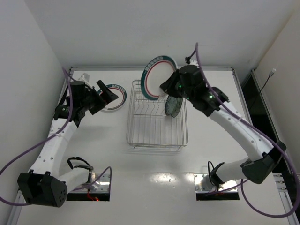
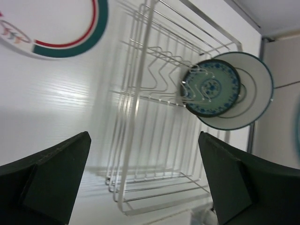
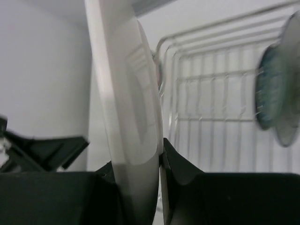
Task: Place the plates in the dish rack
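I need to turn my right gripper next to line the white plate up with the teal plate and lower it there, because empty wires of the dish rack stand beside the teal plate.
The silver wire dish rack (image 1: 157, 123) stands mid-table. A patterned teal plate (image 1: 172, 106) stands on edge in its right side, with a white green-rimmed plate (image 2: 255, 86) right behind it; both show in the left wrist view, the teal one (image 2: 211, 87) in front. My right gripper (image 1: 167, 87) is shut on the edge of a white plate with green rim and red ring (image 1: 157, 77), holding it tilted above the middle of the rack's far edge; in the right wrist view that plate (image 3: 131, 108) is edge-on. My left gripper (image 1: 107, 95) is open over another such plate (image 1: 120, 97) lying flat left of the rack.
White walls close in the table on the left, back and right. A raised rim (image 1: 150, 68) runs along the far table edge. The arm bases (image 1: 93, 183) sit at the near edge. The rack's upright prongs (image 2: 161, 75) fill its far half.
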Controlling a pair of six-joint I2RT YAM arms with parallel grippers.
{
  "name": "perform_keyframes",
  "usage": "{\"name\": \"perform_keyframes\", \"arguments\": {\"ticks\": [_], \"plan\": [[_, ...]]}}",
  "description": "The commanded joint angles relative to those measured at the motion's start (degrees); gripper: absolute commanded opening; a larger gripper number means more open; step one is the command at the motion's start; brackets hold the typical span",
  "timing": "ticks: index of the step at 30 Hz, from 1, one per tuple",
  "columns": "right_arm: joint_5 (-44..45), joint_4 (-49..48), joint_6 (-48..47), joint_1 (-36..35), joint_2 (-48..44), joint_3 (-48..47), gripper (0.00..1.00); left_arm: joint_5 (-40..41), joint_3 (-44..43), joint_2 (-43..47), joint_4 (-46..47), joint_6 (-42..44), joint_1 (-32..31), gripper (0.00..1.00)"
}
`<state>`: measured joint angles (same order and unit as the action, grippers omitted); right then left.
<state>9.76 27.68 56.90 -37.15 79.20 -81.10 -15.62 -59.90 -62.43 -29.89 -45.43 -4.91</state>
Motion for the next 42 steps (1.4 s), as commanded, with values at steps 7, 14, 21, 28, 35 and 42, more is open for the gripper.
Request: {"name": "perform_keyframes", "arguments": {"ticks": [7,14,21,28,35,42], "plan": [[37.06,40.33,0.39,-3.72,14.48,-23.39,0.00,14.47,-2.33,3.81,-8.07,6.75,-0.37,0.99],[40.06,42.36,1.01,-5.48,25.11,-26.64,0.00,22.91,-1.55,2.67,-11.33,8.25,-0.37,0.99],[41.83,42.29,-1.26,-5.48,29.70,-26.93,0.00,24.84,1.45,2.67,-11.33,9.31,-0.37,0.99],[37.17,29.37,-8.03,-3.64,27.59,-18.13,0.00,25.98,1.98,1.53,-11.33,9.83,-0.37,0.99],[34.02,23.40,-12.07,-1.80,28.91,-14.36,0.00,27.04,1.45,1.53,-11.33,9.83,-0.37,0.99],[28.13,18.90,-13.13,0.58,25.84,-8.64,0.16,27.04,2.59,0.47,-10.19,9.31,0.33,0.99]]}}
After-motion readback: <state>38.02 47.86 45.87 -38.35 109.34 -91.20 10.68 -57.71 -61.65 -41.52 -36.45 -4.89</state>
